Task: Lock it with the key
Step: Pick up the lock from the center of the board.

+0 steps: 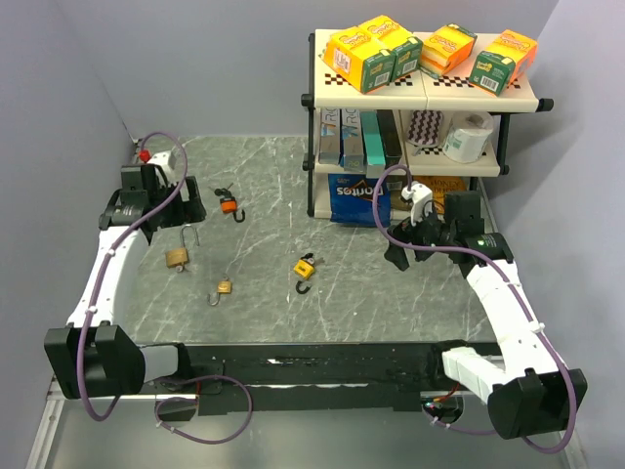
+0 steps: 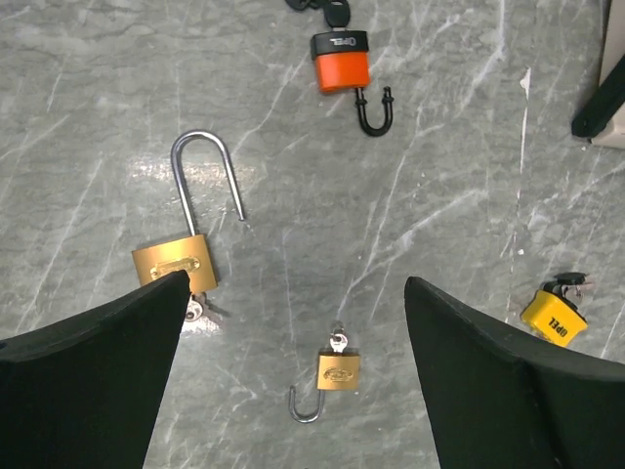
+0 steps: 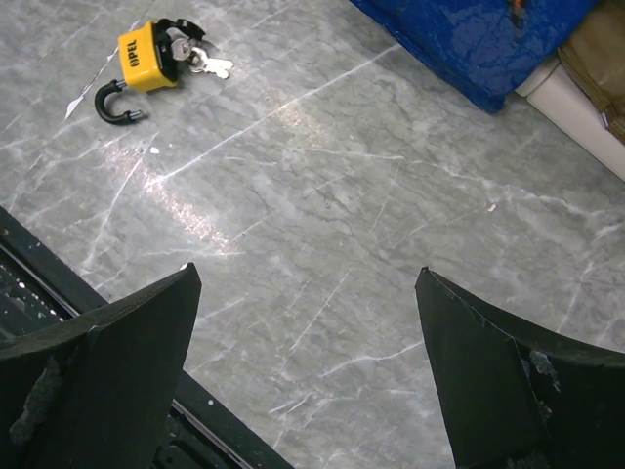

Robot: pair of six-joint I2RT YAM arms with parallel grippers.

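My left gripper moves across and down onto the yellow padlock's body next, since that body lies below and to the gripper's right in the top view.
Several padlocks lie on the grey marble table, all with their shackles open. The large brass padlock [image 1: 177,256] [image 2: 174,264] has a long raised shackle, and its key is partly hidden by my left finger. A key [image 2: 338,341] sits in the small brass padlock [image 1: 224,287] [image 2: 339,371]. At the back lies an orange padlock [image 1: 228,204] [image 2: 342,61]. The yellow padlock [image 1: 306,268] [image 2: 554,318] [image 3: 146,57] has a key bunch [image 3: 200,61] in it. My left gripper [image 1: 190,207] [image 2: 296,283] hangs open above the brass locks. My right gripper [image 1: 398,249] [image 3: 306,272] is open over bare table, right of the yellow lock.
A three-tier shelf unit [image 1: 420,98] stands at the back right, with yellow-green boxes [image 1: 371,54] on top and a toilet roll [image 1: 469,137] below. A blue snack bag [image 1: 356,200] [image 3: 469,39] leans at its foot. A black rail [image 1: 322,366] runs along the near edge.
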